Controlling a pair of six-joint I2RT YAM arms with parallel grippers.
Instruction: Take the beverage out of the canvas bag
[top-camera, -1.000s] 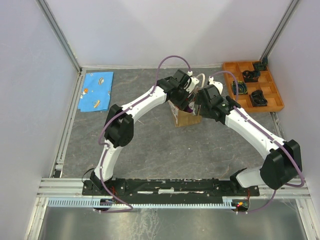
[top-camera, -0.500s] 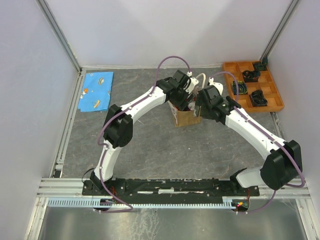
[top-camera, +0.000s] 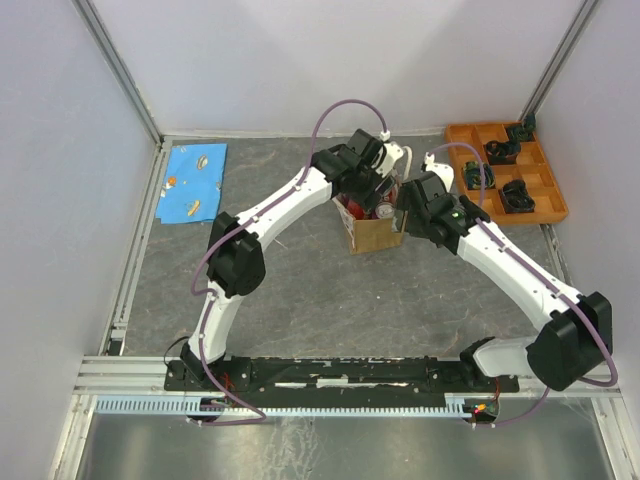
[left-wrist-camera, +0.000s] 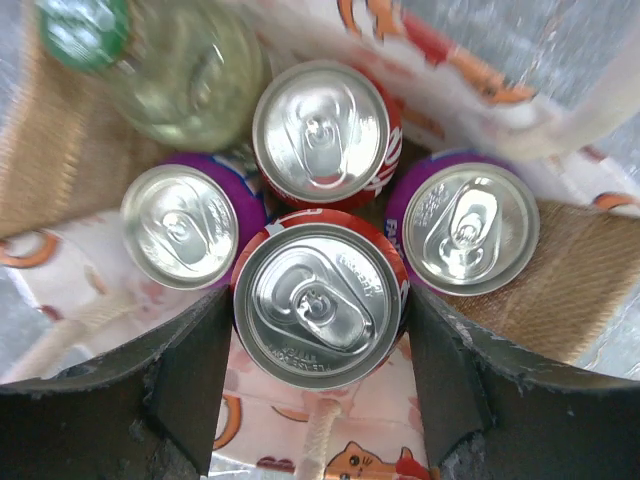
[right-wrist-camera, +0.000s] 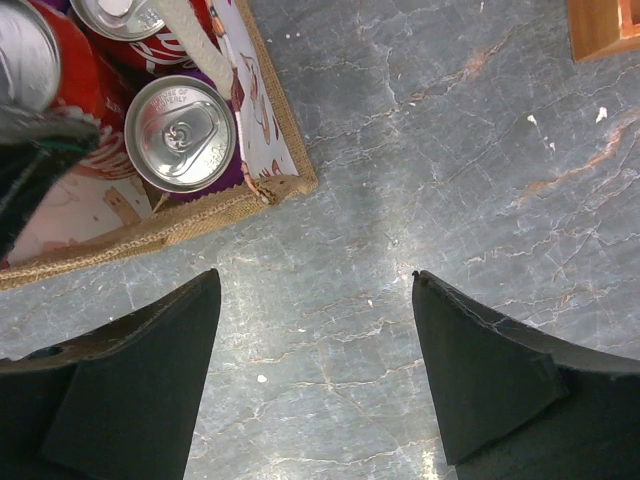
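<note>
The tabletop between bag (top-camera: 372, 236) and cloth is bare, so the robot will raise its left gripper, carry the red can to the left in the top view, lower it and let go of it.
The tan canvas bag (top-camera: 372, 236) stands upright mid-table, its burlap wall (left-wrist-camera: 575, 290) showing in the left wrist view. It holds a second red can (left-wrist-camera: 320, 130), two purple cans (left-wrist-camera: 185, 225), (left-wrist-camera: 470, 228) and a green-capped bottle (left-wrist-camera: 175, 70). My left gripper (left-wrist-camera: 316, 330) is shut on a red can (left-wrist-camera: 320, 305), which it holds by the sides above the others over the bag mouth (top-camera: 380, 205). My right gripper (right-wrist-camera: 315, 290) is open and empty over bare table, just right of the bag's corner (right-wrist-camera: 270, 190).
An orange compartment tray (top-camera: 507, 175) with dark parts sits at the back right. A blue patterned cloth (top-camera: 194, 182) lies at the back left. Grey marble table (right-wrist-camera: 450, 150) spreads right of the bag.
My left gripper has risen with the red can, lifting it above the other cans. My right arm has drawn back a little to the right of the bag.
</note>
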